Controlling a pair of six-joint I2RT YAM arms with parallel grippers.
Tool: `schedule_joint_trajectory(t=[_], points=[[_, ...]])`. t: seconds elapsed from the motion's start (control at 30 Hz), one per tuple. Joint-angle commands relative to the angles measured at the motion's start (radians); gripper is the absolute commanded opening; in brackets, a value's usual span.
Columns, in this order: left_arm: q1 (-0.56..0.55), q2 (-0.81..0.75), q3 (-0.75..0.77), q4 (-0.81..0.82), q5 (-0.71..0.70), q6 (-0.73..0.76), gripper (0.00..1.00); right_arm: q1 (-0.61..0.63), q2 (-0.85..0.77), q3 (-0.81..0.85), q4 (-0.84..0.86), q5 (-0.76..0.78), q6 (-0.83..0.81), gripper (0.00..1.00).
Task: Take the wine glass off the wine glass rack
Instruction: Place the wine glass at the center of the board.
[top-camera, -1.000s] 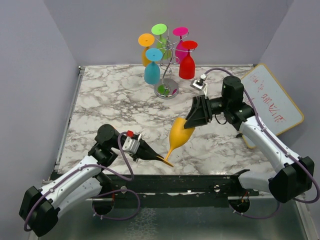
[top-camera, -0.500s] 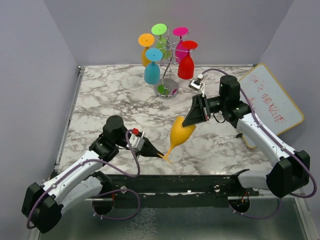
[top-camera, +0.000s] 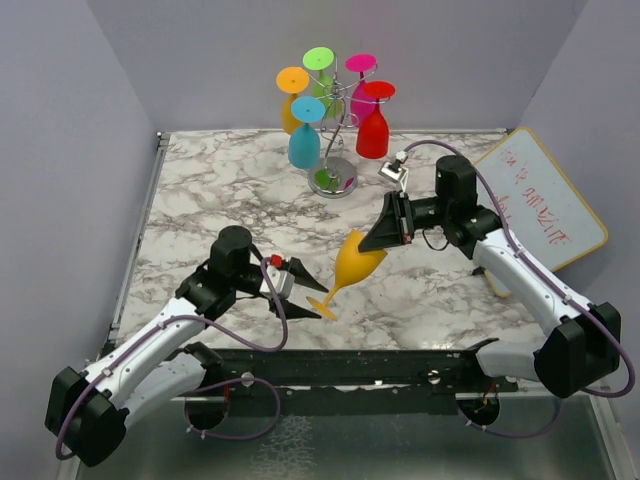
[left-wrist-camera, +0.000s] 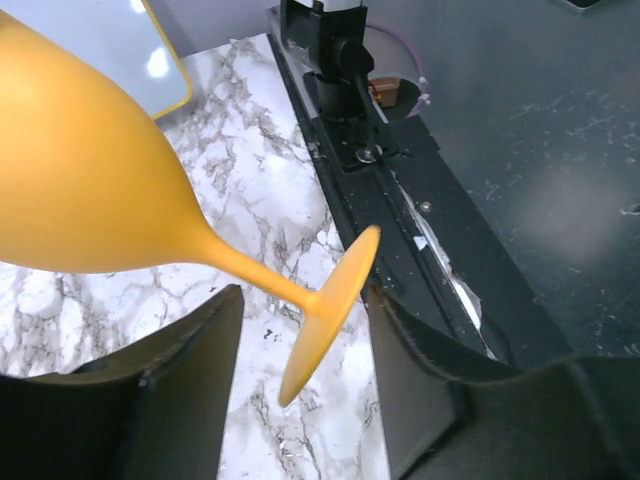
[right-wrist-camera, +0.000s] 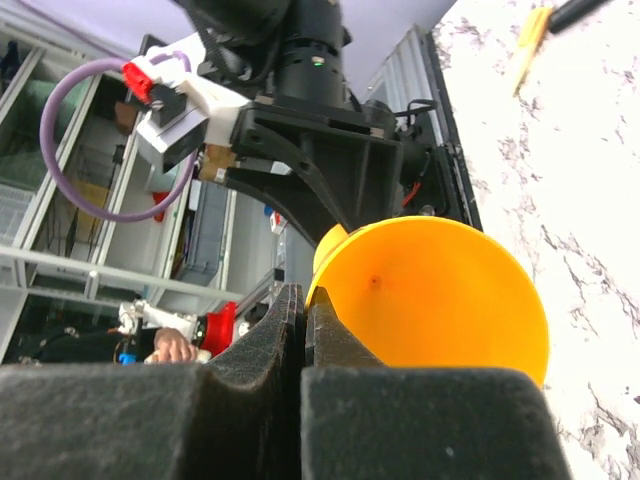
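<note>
Clear marble lies below my right gripper, to its right in the top view, so I will swing the tilted glass over there, turn it upright, lower and release.
An orange wine glass (top-camera: 355, 262) hangs tilted over the front of the marble table, bowl up to the right, foot (top-camera: 322, 308) down to the left. My right gripper (top-camera: 370, 243) is shut on the bowl's rim; in the right wrist view the rim of the glass (right-wrist-camera: 440, 300) is pinched by my right gripper (right-wrist-camera: 305, 298). My left gripper (top-camera: 312, 300) is open, its fingers either side of the foot. In the left wrist view the glass's foot (left-wrist-camera: 330, 310) stands free between my left gripper's (left-wrist-camera: 303, 300) fingers. The wine glass rack (top-camera: 338, 150) stands at the back, with several coloured glasses hanging on it.
A whiteboard (top-camera: 545, 200) with red writing leans at the table's right edge. The black base rail (top-camera: 400, 365) runs along the near edge, in front of the glass's foot. Grey walls close in the left, back and right.
My right gripper closed on the bowl's rim. My left gripper, shut on the foot before, has opened and let go. My right arm and the glass shifted slightly left.
</note>
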Motion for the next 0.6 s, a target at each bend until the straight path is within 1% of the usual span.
schedule_joint_trajectory(t=[0.0,0.07,0.13,0.2,0.33,0.4,0.47,0.53,0.57], points=[[0.014,-0.065,-0.055,0.106,-0.074,-0.074,0.58,0.004,-0.014,0.001,-0.109,0.117,-0.091,0.01],[0.022,-0.082,-0.080,0.180,-0.112,-0.138,0.60,0.004,-0.006,0.005,-0.131,0.157,-0.108,0.01],[0.028,-0.091,-0.109,0.268,-0.179,-0.228,0.61,0.004,0.006,0.015,-0.177,0.221,-0.136,0.00],[0.031,-0.102,-0.133,0.326,-0.218,-0.294,0.61,0.004,0.018,0.021,-0.218,0.302,-0.165,0.01],[0.034,-0.146,-0.164,0.342,-0.291,-0.365,0.64,0.004,0.035,0.043,-0.278,0.388,-0.228,0.01],[0.033,-0.183,-0.189,0.351,-0.350,-0.384,0.65,0.004,0.038,0.072,-0.338,0.485,-0.269,0.00],[0.033,-0.222,-0.215,0.360,-0.439,-0.405,0.71,0.004,0.031,0.090,-0.384,0.597,-0.301,0.01],[0.033,-0.257,-0.243,0.368,-0.536,-0.434,0.77,0.004,0.015,0.085,-0.392,0.690,-0.305,0.01],[0.033,-0.271,-0.253,0.368,-0.578,-0.447,0.79,0.004,0.005,0.081,-0.385,0.728,-0.300,0.00]])
